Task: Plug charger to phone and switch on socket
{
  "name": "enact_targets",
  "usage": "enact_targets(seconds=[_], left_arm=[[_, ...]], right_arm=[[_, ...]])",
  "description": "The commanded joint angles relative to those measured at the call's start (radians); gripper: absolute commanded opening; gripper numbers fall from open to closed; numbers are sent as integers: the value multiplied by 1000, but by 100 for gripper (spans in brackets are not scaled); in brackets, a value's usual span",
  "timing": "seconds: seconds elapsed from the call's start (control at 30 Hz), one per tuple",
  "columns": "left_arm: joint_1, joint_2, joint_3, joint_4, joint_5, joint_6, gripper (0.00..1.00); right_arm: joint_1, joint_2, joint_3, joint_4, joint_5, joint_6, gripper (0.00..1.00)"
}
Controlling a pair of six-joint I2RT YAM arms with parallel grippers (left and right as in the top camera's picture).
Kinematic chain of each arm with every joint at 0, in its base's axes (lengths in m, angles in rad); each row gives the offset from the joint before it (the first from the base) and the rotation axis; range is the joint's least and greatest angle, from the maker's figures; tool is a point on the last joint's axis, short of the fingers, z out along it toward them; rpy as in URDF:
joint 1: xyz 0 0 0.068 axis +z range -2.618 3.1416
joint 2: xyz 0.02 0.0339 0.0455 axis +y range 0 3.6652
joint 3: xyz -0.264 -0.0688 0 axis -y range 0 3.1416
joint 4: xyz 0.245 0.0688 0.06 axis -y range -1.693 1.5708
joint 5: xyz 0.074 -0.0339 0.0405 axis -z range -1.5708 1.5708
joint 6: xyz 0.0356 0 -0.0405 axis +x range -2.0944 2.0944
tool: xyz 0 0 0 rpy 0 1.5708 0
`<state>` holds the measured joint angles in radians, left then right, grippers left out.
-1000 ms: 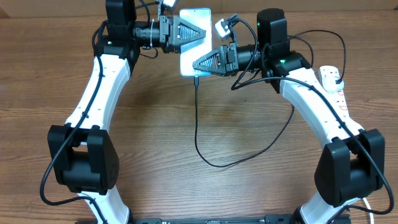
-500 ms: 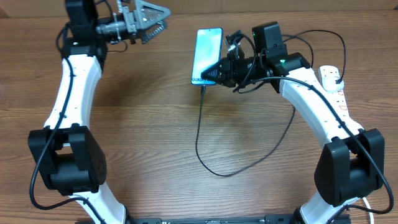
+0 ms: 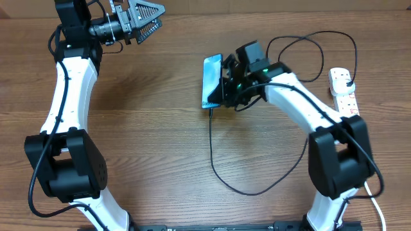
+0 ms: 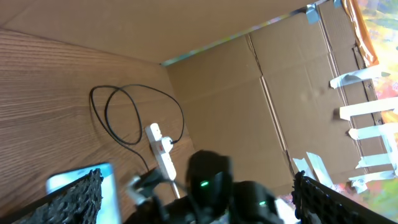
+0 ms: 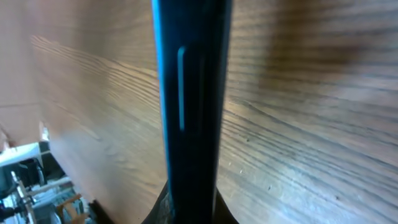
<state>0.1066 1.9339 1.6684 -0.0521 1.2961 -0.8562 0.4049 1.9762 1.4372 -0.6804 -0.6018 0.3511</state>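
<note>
My right gripper should next move down and back to let go of the phone (image 3: 211, 81) on the bare tabletop below, because the charger's cable already hangs from the phone's lower end.
The phone (image 3: 211, 81) is held tilted in the air over mid-table, its teal screen facing left. My right gripper (image 3: 225, 85) is shut on it from the right. The right wrist view shows the phone's dark side edge (image 5: 193, 93) running up from between the gripper (image 5: 191, 202). The charger's thin black cable (image 3: 212, 147) hangs from the phone's lower end, loops toward the front and runs back to a white adapter (image 3: 347, 76) on the white socket (image 3: 345, 94) at the right. My left gripper (image 3: 140, 18) is open and empty, raised at the far left.
Brown cardboard walls (image 4: 249, 93) close off the back of the table. The spare cable (image 3: 308, 40) curls in loops behind my right arm. A thick white cord (image 3: 379, 206) trails off at the front right. From the left wrist I see the phone (image 4: 107, 180) and the socket (image 4: 161, 154) far off.
My left gripper let go of the phone, opened wide and swung away to the far left. The right gripper held the phone in the air and drew it slightly forward, the cable following.
</note>
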Motion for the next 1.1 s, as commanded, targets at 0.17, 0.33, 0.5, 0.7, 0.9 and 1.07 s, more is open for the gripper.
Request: enact_targets(seconds=[0.17, 0.33, 0.5, 0.7, 0.9, 1.07], left_arm=[[-2, -38, 2, 4, -7, 26, 100], [-2, -38, 2, 4, -7, 26, 99], [-2, -38, 2, 4, -7, 26, 100], [-2, -38, 2, 4, -7, 26, 99], [-2, -38, 2, 4, -7, 26, 100], [-2, -38, 2, 4, -7, 26, 99]], right_arm=[[40, 94, -18, 67, -50, -19, 4], [40, 123, -18, 74, -53, -19, 4], [40, 134, -18, 74, -46, -20, 4], [40, 136, -18, 74, -23, -19, 4], [40, 136, -18, 74, -20, -19, 8], [40, 136, -18, 74, -19, -19, 17]])
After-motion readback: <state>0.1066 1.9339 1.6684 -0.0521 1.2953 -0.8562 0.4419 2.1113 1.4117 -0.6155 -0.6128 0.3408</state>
